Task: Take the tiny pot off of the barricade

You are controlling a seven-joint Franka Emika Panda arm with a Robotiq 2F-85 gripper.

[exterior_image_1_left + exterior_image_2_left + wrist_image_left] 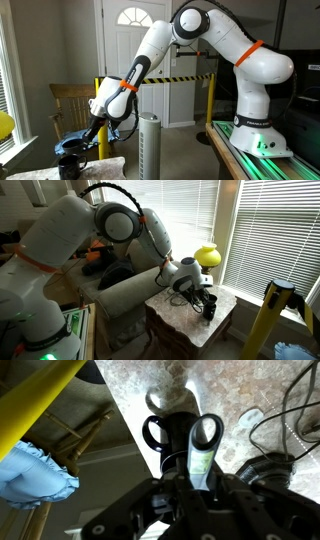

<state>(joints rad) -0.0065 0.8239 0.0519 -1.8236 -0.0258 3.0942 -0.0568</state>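
My gripper next moves down a little toward the black mug to let go of the tiny pot, since the pot already hangs clear of the barricade.
My gripper hangs low over a marble-topped table, right beside a larger black mug. In the wrist view the jaws are drawn together, and a small greyish rounded shape that I take for the tiny pot sits at their tips, mostly hidden. The barricade stands behind the arm: yellow posts joined by yellow-and-black striped tape. One yellow post also shows in an exterior view and in the wrist view. The gripper is well away from the posts.
A white slotted tower fan stands by the table. A wooden chair is behind the gripper. A yellow round object sits by the window blinds. Black cables lie on the marble near the mug. Blue cloth lies below the table edge.
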